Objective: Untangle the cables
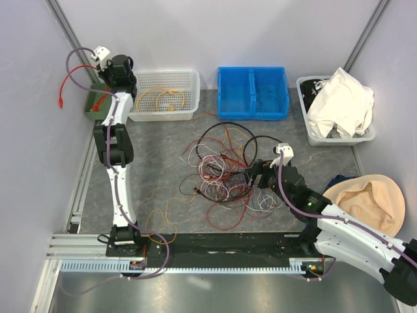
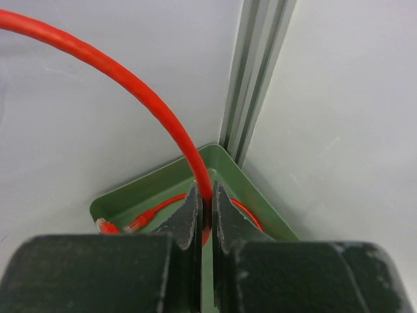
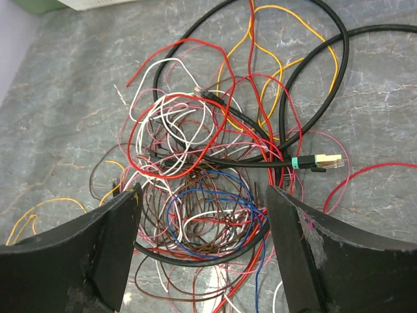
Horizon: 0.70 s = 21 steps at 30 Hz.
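My left gripper shifts right in the top view to the white basket's edge next and releases, since the cable's end hangs past the green bin (image 1: 98, 101).
A jumble of thin cables (image 1: 225, 169), red, orange, white, blue, brown and black, lies on the grey table's middle; it fills the right wrist view (image 3: 215, 176). My right gripper (image 1: 251, 175) (image 3: 203, 195) is open, jaws wide apart, just above the tangle's right side, holding nothing. My left gripper (image 1: 101, 75) (image 2: 203, 195) is at the far left over a green bin (image 1: 98, 101) (image 2: 156, 189), shut on a thick red cable (image 1: 71, 75) (image 2: 130, 81) that arches up and left; its plug end hangs left of the bin, and another red cable with plugs lies in the bin.
A white basket (image 1: 187, 85) holding yellow wires stands beside the green bin. A blue two-compartment bin (image 1: 253, 91) and a white bin (image 1: 309, 134) of cloth sit at the back right. A tan hat (image 1: 368, 202) lies right. Grey walls enclose the back and sides.
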Motion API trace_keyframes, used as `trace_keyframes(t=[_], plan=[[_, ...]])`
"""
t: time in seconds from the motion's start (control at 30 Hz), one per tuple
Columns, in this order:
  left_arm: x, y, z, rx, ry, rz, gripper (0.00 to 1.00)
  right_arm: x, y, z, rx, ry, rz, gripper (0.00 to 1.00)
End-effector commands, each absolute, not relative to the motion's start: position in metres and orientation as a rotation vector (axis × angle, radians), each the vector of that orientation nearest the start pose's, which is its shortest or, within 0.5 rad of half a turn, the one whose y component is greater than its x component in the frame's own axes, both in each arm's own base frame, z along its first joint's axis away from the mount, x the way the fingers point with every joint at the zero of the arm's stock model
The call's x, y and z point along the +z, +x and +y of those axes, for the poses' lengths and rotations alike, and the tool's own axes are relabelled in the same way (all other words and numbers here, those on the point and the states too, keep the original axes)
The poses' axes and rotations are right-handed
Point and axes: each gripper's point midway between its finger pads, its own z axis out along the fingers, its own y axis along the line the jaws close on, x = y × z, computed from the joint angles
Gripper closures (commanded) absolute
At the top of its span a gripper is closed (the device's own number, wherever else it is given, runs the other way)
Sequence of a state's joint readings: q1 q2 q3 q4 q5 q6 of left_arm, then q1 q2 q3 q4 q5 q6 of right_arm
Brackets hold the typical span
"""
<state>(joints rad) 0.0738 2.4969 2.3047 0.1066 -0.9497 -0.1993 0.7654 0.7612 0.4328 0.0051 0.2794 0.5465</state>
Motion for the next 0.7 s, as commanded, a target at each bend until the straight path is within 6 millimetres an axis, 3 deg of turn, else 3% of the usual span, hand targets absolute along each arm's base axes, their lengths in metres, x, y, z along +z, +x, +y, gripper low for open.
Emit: trace_keyframes(t=[0.0, 0.07, 0.1, 0.13, 0.27, 0.37, 0.43, 0.47, 0.5, 0.67], plan=[[0.220, 0.664, 0.186, 0.703, -0.840, 1.363, 0.98, 0.173, 0.248, 0.198, 0.652, -0.001, 1.882, 0.17], [0.214, 0.673, 0.175, 0.677, -0.758, 1.374, 0.98, 0.171, 0.251, 0.200, 0.646, -0.006, 1.887, 0.17], [0.202, 0.673, 0.169, 0.675, -0.724, 1.382, 0.98, 0.170, 0.251, 0.200, 0.645, -0.006, 1.888, 0.17], [0.214, 0.677, 0.161, 0.675, -0.664, 1.341, 0.98, 0.169, 0.252, 0.201, 0.644, -0.006, 1.891, 0.17], [0.218, 0.697, 0.140, 0.622, -0.518, 1.343, 0.98, 0.166, 0.255, 0.204, 0.641, -0.007, 1.902, 0.17], [0.213, 0.705, 0.134, 0.579, -0.503, 1.393, 0.97, 0.163, 0.256, 0.208, 0.644, -0.009, 1.912, 0.17], [0.209, 0.704, 0.137, 0.566, -0.553, 1.412, 0.86, 0.163, 0.257, 0.209, 0.648, -0.014, 1.917, 0.17], [0.207, 0.700, 0.140, 0.588, -0.580, 1.427, 0.64, 0.163, 0.257, 0.210, 0.651, -0.012, 1.917, 0.17], [0.205, 0.699, 0.142, 0.593, -0.589, 1.437, 0.58, 0.165, 0.257, 0.210, 0.658, -0.008, 1.914, 0.17], [0.208, 0.696, 0.145, 0.524, -0.639, 1.481, 0.53, 0.166, 0.254, 0.207, 0.660, 0.000, 1.911, 0.18]])
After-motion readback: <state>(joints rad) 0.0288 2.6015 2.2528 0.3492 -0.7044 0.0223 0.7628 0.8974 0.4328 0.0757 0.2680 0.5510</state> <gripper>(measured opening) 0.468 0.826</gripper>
